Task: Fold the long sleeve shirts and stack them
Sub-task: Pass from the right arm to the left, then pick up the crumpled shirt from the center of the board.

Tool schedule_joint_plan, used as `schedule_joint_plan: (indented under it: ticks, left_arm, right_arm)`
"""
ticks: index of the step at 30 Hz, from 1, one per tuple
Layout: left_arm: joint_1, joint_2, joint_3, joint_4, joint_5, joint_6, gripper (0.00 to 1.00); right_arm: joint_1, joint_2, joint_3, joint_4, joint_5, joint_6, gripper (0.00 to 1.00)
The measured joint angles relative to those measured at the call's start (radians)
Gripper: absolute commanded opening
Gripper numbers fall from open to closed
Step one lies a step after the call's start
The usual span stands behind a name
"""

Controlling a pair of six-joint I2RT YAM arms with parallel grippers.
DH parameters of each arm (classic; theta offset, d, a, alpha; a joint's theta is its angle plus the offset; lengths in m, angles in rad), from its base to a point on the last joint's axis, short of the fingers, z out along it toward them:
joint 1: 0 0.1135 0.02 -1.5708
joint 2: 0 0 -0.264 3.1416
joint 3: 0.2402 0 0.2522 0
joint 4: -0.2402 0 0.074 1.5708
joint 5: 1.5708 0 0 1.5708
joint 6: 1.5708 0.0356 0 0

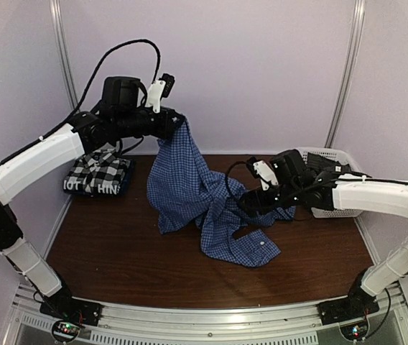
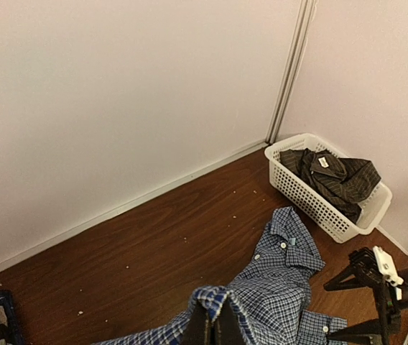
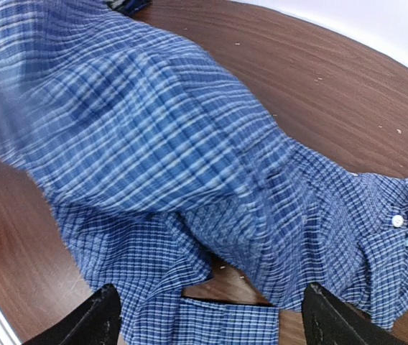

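Observation:
The robot's right gripper will move down to the left in the top view and close on the shirt's bunched middle [image 1: 220, 208] [image 3: 193, 233], because the shirt hangs by only one pinch.
The blue fine-check shirt [image 1: 189, 187] hangs from my left gripper [image 1: 179, 123], which is shut on a pinch of its cloth high above the table's back left; the pinch shows in the left wrist view [image 2: 222, 305]. The shirt's lower part and collar [image 2: 290, 241] lie crumpled on the table. My right gripper [image 1: 246, 207] is open, hovering just above the shirt [image 3: 175, 165] at mid table, fingertips [image 3: 103, 316] wide apart. A folded stack at the back left has the black-and-white plaid shirt [image 1: 100, 167] on the navy lettered one [image 1: 96, 188]. A dark charcoal shirt [image 2: 333, 176] lies in the basket.
A white plastic basket [image 1: 333, 208] stands at the back right by the wall, behind my right arm. The brown table [image 1: 118, 251] is enclosed by pale walls at the back and sides, with a metal rail along the near edge.

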Motion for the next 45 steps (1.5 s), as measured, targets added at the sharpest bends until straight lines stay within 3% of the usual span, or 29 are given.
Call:
schedule_joint_plan:
  ticks: [6,12,18,31,34,38,45]
  left_arm:
    - [0.044,0.0,-0.003,-0.014,0.0,-0.012,0.0]
    - [0.089,-0.033,-0.057,-0.016,0.021,-0.028,0.0]
    - [0.106,-0.071,-0.087,-0.014,0.042,-0.035,0.0]
    - [0.131,-0.093,-0.124,-0.006,0.064,-0.037,0.0]
    - [0.137,-0.101,-0.134,-0.006,0.064,-0.037,0.0]
    - [0.15,-0.118,-0.148,-0.005,0.064,-0.037,0.0]
    - [0.203,-0.149,-0.205,0.005,0.068,-0.045,0.0]
  right_arm:
    - [0.083,-0.026,-0.113,0.154,-0.013,0.046,0.83]
    - [0.091,0.075,-0.109,0.243,-0.014,0.054,0.76]
    - [0.092,0.214,-0.037,0.252,0.008,0.03,0.59]
    - [0.091,0.361,0.048,0.249,0.036,-0.024,0.37]
    - [0.091,0.378,0.057,0.245,0.048,-0.035,0.27]
    - [0.085,0.38,0.06,0.243,0.061,-0.051,0.0]
    - [0.064,0.288,0.029,0.199,0.088,-0.076,0.0]
